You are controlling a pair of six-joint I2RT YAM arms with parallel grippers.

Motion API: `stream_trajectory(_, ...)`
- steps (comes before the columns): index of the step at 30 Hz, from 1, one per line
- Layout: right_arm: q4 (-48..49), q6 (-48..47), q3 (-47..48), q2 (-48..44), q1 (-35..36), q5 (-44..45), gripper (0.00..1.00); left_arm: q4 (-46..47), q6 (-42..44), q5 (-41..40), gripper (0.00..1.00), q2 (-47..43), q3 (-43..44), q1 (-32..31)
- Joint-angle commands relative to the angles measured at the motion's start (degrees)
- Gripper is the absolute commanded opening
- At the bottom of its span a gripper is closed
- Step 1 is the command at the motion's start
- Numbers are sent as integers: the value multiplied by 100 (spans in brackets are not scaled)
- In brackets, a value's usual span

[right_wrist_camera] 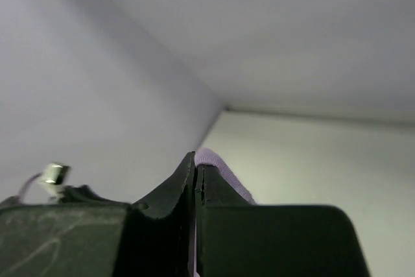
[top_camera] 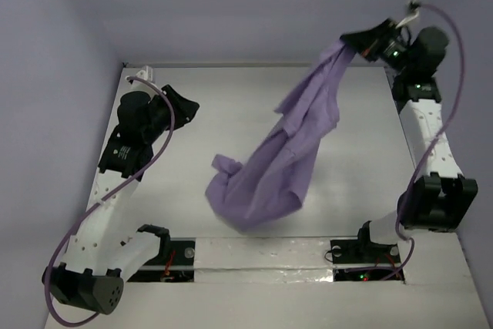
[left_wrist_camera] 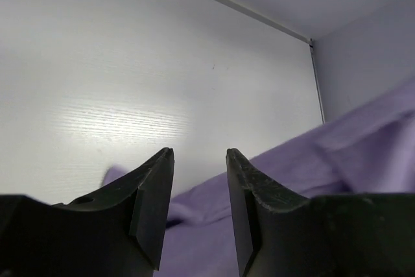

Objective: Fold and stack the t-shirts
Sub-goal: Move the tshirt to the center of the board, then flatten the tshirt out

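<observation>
My left gripper will go down next and move back toward the lavender t-shirt's crumpled end, onto the small corner of it that pokes out [top_camera: 223, 162] [left_wrist_camera: 115, 174] there nearest the open fingers.
The lavender t-shirt [top_camera: 289, 148] hangs in a long drape from my right gripper [top_camera: 356, 42], which is shut on an edge of it high at the back right. Its lower end rests crumpled on the white table [top_camera: 231, 102] near the middle front. In the right wrist view a ribbed lavender hem [right_wrist_camera: 217, 170] pokes out between the shut jaws of the right gripper [right_wrist_camera: 195, 160]. My left gripper [top_camera: 187, 107] is open and empty at the left, apart from the shirt. In the left wrist view the shirt [left_wrist_camera: 311, 173] lies beyond the left gripper [left_wrist_camera: 200, 154].
Lavender walls [top_camera: 231, 5] enclose the table at the back and left. The arm bases and cables [top_camera: 362, 256] sit along the front edge.
</observation>
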Motion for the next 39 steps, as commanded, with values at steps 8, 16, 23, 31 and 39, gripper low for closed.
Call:
stream_trajectory(8,-441,-1288,-2636,448,-31,416,0,585,43,352,33,684,-1169,-526)
stream_trajectory(16,-1851,-2081,-2978,-44,-31,2455,0,463,314,17,41,1809,-1557,-869)
stream_trajectory(23,-2018,-2133,-3172,-545,-31,2343,0,-837,219,-448,66,1416,-1969,-1116)
stream_trajectory(31,-1975,-2002,-3304,-686,-31,1957,0,-172,-924,-18,77,895,-2734,-1116)
stream_trajectory(39,-1904,-1808,-3409,-818,-31,1412,0,726,-819,-404,73,1703,-2366,-1116)
